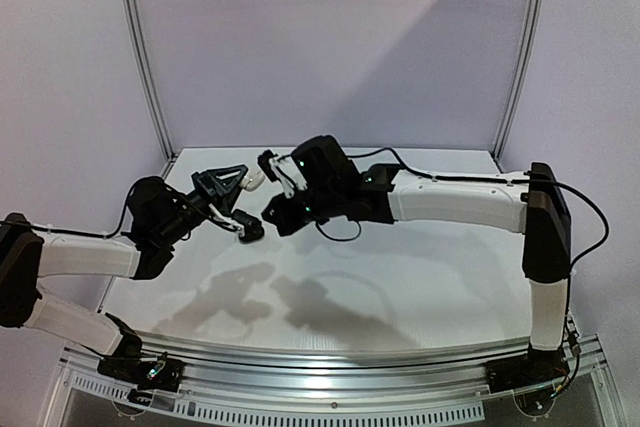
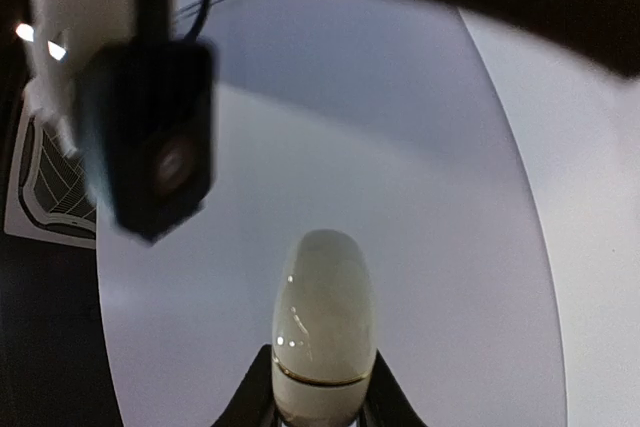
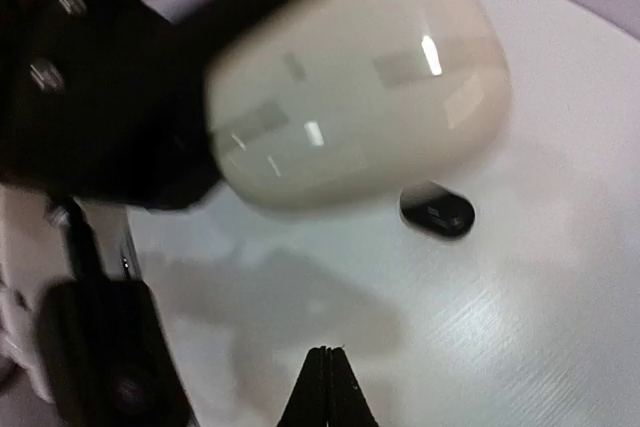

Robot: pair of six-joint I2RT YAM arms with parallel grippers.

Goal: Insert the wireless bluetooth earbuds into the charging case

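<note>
The white charging case (image 1: 254, 179) has its lid closed. It goes back and down with my left gripper to the bare tabletop near the small black case next for release.
My left gripper (image 1: 246, 185) is shut on a glossy white charging case (image 1: 254, 179) and holds it in the air above the back left of the table. In the left wrist view the case (image 2: 323, 332) stands between the two black fingers (image 2: 248, 397), and its lid seam is closed. My right gripper (image 1: 272, 165) hovers just right of it. In the right wrist view its jaws (image 3: 325, 355) are pressed together with nothing in them, and the case (image 3: 360, 77) looms just ahead. No earbuds show in any view.
A small black pebble-shaped case (image 3: 437, 212) lies on the white table (image 1: 400, 277) under the held case, and also shows from above (image 1: 251, 231). The right wrist camera block (image 2: 150, 137) hangs close by on the left in the left wrist view. Grey walls enclose the back and sides.
</note>
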